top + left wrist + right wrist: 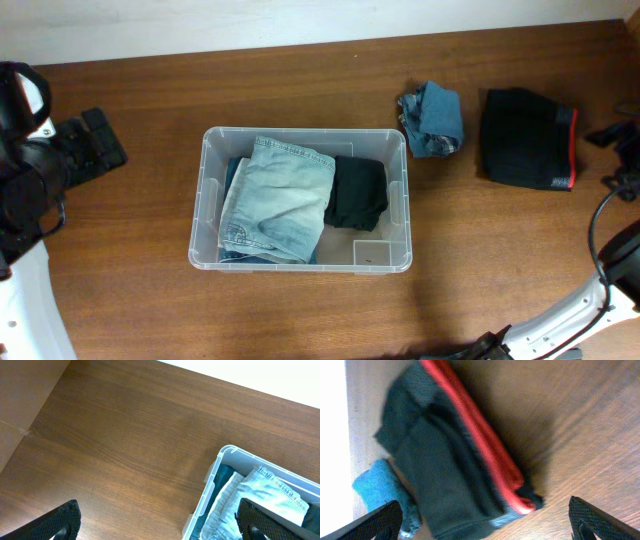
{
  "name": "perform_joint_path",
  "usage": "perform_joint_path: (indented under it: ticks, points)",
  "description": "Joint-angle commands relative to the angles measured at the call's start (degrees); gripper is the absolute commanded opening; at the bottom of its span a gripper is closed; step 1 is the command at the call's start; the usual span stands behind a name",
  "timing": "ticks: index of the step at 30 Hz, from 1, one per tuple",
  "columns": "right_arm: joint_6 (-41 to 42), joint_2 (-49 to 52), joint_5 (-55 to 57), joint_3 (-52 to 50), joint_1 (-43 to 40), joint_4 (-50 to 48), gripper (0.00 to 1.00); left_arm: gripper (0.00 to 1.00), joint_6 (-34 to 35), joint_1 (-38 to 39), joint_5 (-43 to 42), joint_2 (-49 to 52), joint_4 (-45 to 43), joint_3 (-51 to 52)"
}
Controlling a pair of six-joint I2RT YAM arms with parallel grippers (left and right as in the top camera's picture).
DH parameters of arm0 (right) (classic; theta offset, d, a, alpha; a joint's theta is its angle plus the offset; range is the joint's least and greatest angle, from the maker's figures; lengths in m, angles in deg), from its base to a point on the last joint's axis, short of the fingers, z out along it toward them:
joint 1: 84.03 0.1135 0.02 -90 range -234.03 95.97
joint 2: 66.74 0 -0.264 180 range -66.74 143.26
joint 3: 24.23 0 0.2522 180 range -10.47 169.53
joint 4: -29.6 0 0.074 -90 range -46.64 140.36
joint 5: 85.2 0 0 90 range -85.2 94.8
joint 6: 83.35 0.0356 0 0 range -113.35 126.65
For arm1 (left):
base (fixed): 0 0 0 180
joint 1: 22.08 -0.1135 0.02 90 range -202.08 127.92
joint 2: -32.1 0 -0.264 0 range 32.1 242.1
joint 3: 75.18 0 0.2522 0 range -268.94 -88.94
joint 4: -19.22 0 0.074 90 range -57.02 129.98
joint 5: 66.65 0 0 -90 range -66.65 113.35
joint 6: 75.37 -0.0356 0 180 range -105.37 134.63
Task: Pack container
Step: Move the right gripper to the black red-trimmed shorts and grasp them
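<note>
The right gripper lowers across onto the black garment's red-trimmed edge (pixel 573 149) (pixel 492 455) next, as it lies below and to the left in the overhead view.
The clear plastic container (pixel 300 132) stands mid-table. It holds folded light-blue jeans (pixel 280 205) on the left and a black garment (pixel 357 192) on the right, with a white label (pixel 372 252) on its bottom. A folded black garment with red trim (pixel 527 138) and a small blue denim piece (pixel 433 118) lie on the table to its right. My left gripper (pixel 95 145) is open and empty, left of the container. My right gripper (pixel 612 158) is open and empty, just right of the black-and-red garment (pixel 450 460).
The left wrist view shows the container's corner (pixel 220 455) and the jeans (pixel 270 490), with bare wood to the left. The blue denim piece (pixel 380 485) lies left of the black-and-red garment. The table's back edge meets a white wall.
</note>
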Motion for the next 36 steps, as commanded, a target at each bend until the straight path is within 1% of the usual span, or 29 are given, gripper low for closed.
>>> perform_joint_path:
  ticks: [1,5,8,11,13,16,17,18,20,23,25,26,27,31,34,36]
  points:
    - [-4.7,2.3,-2.0,0.7,-1.0,0.7,0.99,1.00,0.7,-0.3,0.4,-0.2,0.0,-0.1]
    - [-6.6,5.9,-2.1,0.7,-0.1,0.7,0.99,1.00,0.7,-0.3,0.4,-0.2,0.0,-0.1]
    - [-7.6,8.4,-4.2,0.6,1.1,0.7,0.99,1.00,0.7,-0.3,0.4,-0.2,0.0,-0.1]
    - [-9.1,10.5,-4.4,0.5,2.7,0.9,0.99,1.00,0.7,-0.3,0.4,-0.2,0.0,-0.1]
    - [-11.8,11.8,-4.3,0.5,4.1,0.9,0.99,1.00,0.7,-0.3,0.4,-0.2,0.0,-0.1]
    - [-12.4,13.2,-4.3,0.5,5.9,1.1,1.00,1.00,0.7,-0.3,0.4,-0.2,0.0,-0.1]
    - [-12.4,13.4,-4.3,0.5,6.2,1.1,0.96,1.00,0.7,-0.3,0.4,-0.2,0.0,-0.1]
    - [-12.4,13.5,-3.6,0.5,6.4,1.1,0.89,1.00,0.7,-0.3,0.4,-0.2,0.0,-0.1]
    - [-12.4,13.5,-1.9,0.5,6.4,1.3,0.82,1.00,0.7,-0.3,0.4,-0.2,0.0,-0.1]
    - [-12.9,13.7,-1.9,0.4,6.1,1.6,0.82,1.00,0.7,-0.3,0.4,-0.2,0.0,-0.1]
    - [-14.9,14.1,-1.9,0.0,5.7,2.0,0.83,1.00,0.7,-0.2,0.4,-0.2,0.0,-0.1]
    - [-15.7,14.3,-1.9,-0.5,5.5,1.9,0.87,1.00,0.7,-0.3,0.4,-0.2,0.0,-0.1]
    - [-16.1,14.7,-2.0,-0.8,5.4,1.9,0.88,1.00,0.7,-0.3,0.4,-0.2,0.0,-0.1]
    - [-16.3,15.9,-2.0,-2.6,4.0,1.5,0.91,1.00,0.7,-0.3,0.4,-0.2,0.0,-0.1]
    - [-15.5,15.9,-2.0,-2.7,1.6,1.5,0.93,1.00,0.7,-0.3,0.4,-0.2,0.0,-0.1]
    - [-15.4,15.9,-2.7,-2.9,-0.9,2.0,0.95,1.00,0.7,-0.3,0.4,-0.2,0.0,-0.1]
